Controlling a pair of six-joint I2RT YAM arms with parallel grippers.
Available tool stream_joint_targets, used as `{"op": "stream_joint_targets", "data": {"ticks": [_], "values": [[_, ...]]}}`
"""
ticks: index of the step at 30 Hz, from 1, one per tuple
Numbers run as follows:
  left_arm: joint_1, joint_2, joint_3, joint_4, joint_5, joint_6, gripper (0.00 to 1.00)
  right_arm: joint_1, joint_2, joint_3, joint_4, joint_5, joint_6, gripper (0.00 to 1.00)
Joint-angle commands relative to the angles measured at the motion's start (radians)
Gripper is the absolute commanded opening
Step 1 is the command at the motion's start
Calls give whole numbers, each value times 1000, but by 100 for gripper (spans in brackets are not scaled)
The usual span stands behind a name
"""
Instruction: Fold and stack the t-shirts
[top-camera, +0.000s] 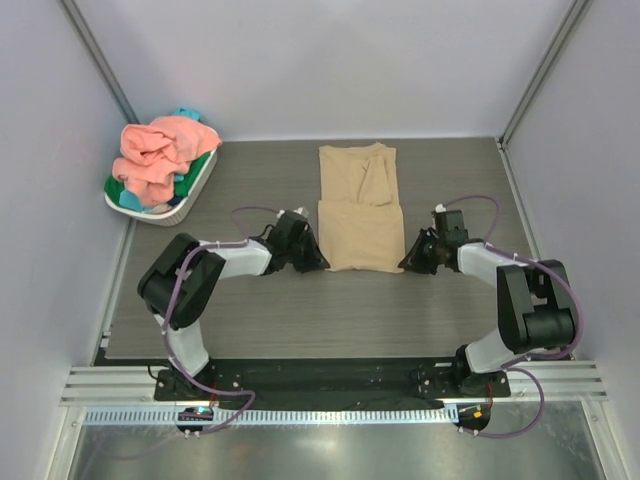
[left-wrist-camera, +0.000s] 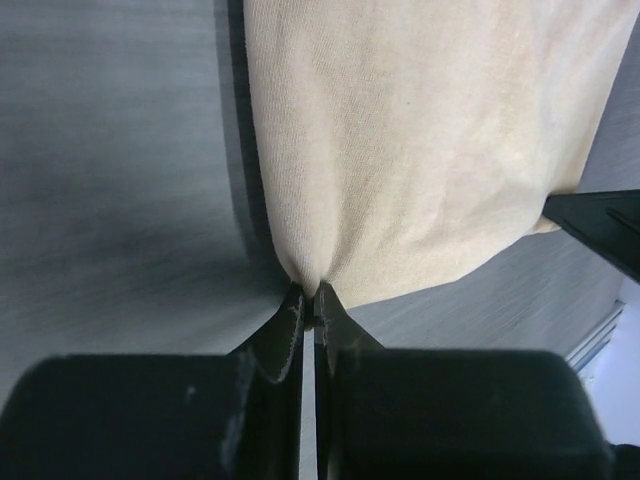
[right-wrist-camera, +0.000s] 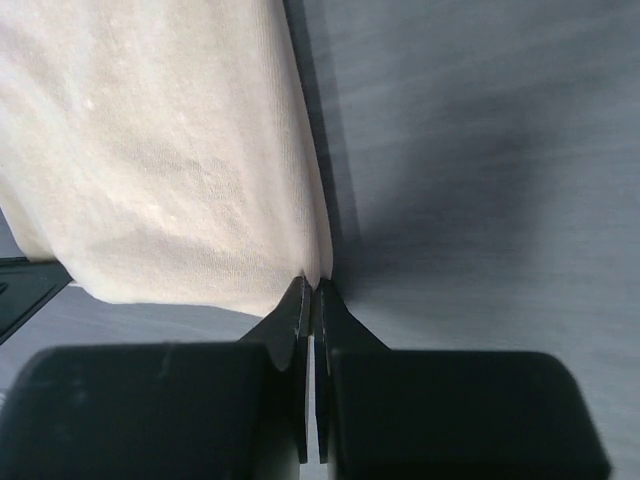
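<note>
The tan t-shirt's far end (top-camera: 383, 157) is outward of the pinched corner and still uncovered. My right gripper should next lift the corner, carry it outward, lower it there and let go.
The tan t-shirt (top-camera: 357, 205) lies lengthwise on the table's middle, its near part folded over. My left gripper (top-camera: 318, 262) is shut on the shirt's near left corner; the left wrist view shows the jaws (left-wrist-camera: 310, 292) pinching the tan cloth (left-wrist-camera: 420, 140). My right gripper (top-camera: 406, 260) is shut on the near right corner; the right wrist view shows its jaws (right-wrist-camera: 312, 285) pinching the cloth (right-wrist-camera: 160, 150). The salmon pink t-shirt (top-camera: 158, 155) is heaped on a green one (top-camera: 198, 168) and a teal one (top-camera: 186, 113) in the basket.
The white oval basket (top-camera: 190, 197) stands at the table's far left corner. Grey walls and frame posts close in the table on the left, right and back. The right finger's tip shows at the edge of the left wrist view (left-wrist-camera: 600, 225).
</note>
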Motion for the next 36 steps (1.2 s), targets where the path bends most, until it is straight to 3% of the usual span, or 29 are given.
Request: {"op": "stream_joint_targets", "data": {"ticks": [1, 9, 16, 20, 23, 28, 32, 36], "values": [[-49, -107, -75, -125, -54, 4, 0, 2, -96, -39, -92, 3, 15, 1], [-172, -416, -246, -261, -157, -64, 0, 4, -419, -116, -287, -40, 61, 1], [-394, -713, -348, -464, -307, -214, 0, 65, -785, -194, -513, -37, 153, 1], [-477, -873, -336, -567, -368, -303, 0, 110, -934, -150, -609, -32, 238, 1], [-485, -910, -283, -662, -410, -306, 0, 116, -922, -41, -659, -11, 226, 1], [-459, -872, -31, -892, -532, -225, 0, 116, -764, 149, -672, 28, 164, 1], [-352, -812, 93, -938, -482, -125, 0, 116, -624, 258, -666, 69, 129, 1], [-151, -752, 129, -885, -335, -35, 0, 116, -505, 339, -643, 98, 106, 1]]}}
